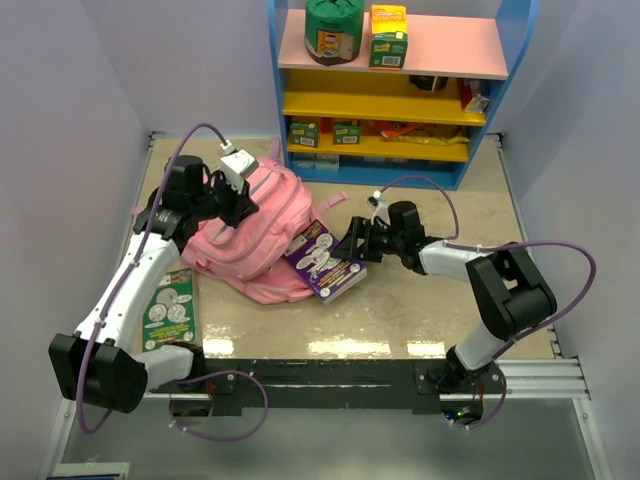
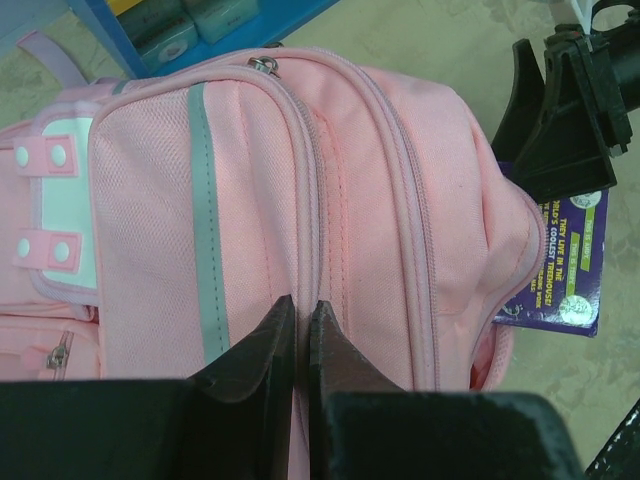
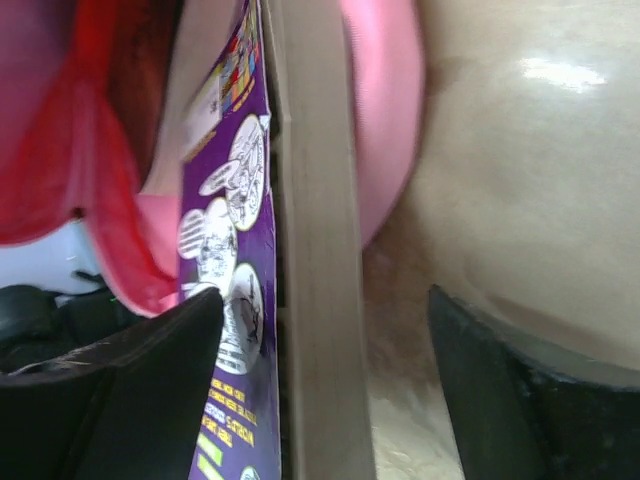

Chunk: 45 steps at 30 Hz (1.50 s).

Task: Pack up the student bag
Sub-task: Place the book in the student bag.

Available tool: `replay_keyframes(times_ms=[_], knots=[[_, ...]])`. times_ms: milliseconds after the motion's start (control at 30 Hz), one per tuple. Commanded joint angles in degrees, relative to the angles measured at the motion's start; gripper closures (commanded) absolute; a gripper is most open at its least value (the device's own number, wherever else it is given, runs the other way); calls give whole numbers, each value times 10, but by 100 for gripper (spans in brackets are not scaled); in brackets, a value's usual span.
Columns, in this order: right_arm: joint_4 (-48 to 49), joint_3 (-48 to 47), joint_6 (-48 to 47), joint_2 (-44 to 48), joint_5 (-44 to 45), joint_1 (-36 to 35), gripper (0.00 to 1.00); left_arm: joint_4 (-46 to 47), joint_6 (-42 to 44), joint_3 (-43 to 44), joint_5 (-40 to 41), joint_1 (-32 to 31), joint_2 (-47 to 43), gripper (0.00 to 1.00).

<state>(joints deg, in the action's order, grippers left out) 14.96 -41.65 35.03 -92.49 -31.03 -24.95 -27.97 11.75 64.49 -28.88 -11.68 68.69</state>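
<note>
Next I should keep my left gripper in place with the pink seam (image 1: 254,211) held up before releasing it, since the purple book (image 1: 325,262) still sticks out of the bag's opening.
The pink student bag (image 1: 262,222) lies on the table, its opening toward the right. My left gripper (image 1: 236,197) rests on the bag's upper part. In the left wrist view (image 2: 298,303) its jaws are closed on a pink seam of the bag (image 2: 380,180), beside the grey stripe (image 2: 205,220). A purple book (image 1: 325,262) sticks out of the bag's opening, partly inside. My right gripper (image 1: 356,240) is open around the book's outer end. In the right wrist view (image 3: 325,300) one finger touches the purple cover (image 3: 235,200) and the other stands apart from the page edge. The bag's pink rim (image 3: 385,100) shows behind.
A green book (image 1: 168,300) lies flat on the table left of the bag, by the left arm. A blue shelf unit (image 1: 400,90) with boxes and packets stands at the back. Walls close in on both sides.
</note>
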Motion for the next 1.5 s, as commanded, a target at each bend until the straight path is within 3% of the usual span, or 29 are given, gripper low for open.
replay_keyframes(times_ms=[0, 67, 100, 133, 167, 200, 300, 600, 800, 900, 1100, 1200, 1233, 1333, 1467], knots=[[92, 14, 54, -39, -113, 3, 28, 98, 10, 15, -41, -1, -43, 100], [150, 36, 98, -50, -140, 11, 39, 96, 11, 16, -39, -1, -43, 100], [194, 51, 128, -57, -168, 16, 55, 96, 13, 15, -39, -1, -46, 100], [258, 63, 148, -59, -182, 22, 63, 95, 13, 15, -39, -1, -46, 100], [254, 58, 150, -60, -186, 22, 71, 95, 13, 13, -39, -1, -47, 100], [239, 50, 144, -59, -185, 22, 86, 93, 13, 13, -39, -1, -47, 100], [209, 32, 142, -35, -192, 22, 100, 90, 14, 15, -36, -1, -45, 100], [248, 22, 201, 20, -224, 23, 100, 96, 12, 19, -30, -1, -41, 100], [405, 43, 318, -46, -179, 17, 100, 101, -2, 20, -41, -2, -35, 100], [448, 28, 353, -60, -83, -11, 100, 99, -5, 23, -45, -2, -31, 100], [381, -47, 366, -62, 120, -113, 100, 100, -15, 28, -53, -1, -29, 100], [330, -56, 377, -38, 274, -168, 100, 101, -21, 27, -56, -1, -31, 100], [319, -55, 385, -27, 369, -197, 100, 103, -25, 27, -57, -1, -32, 100], [266, -75, 418, -37, 504, -246, 100, 113, -48, 18, -64, -1, -37, 100], [241, -157, 391, -102, 543, -271, 98, 115, -73, 9, -86, -1, -39, 100]])
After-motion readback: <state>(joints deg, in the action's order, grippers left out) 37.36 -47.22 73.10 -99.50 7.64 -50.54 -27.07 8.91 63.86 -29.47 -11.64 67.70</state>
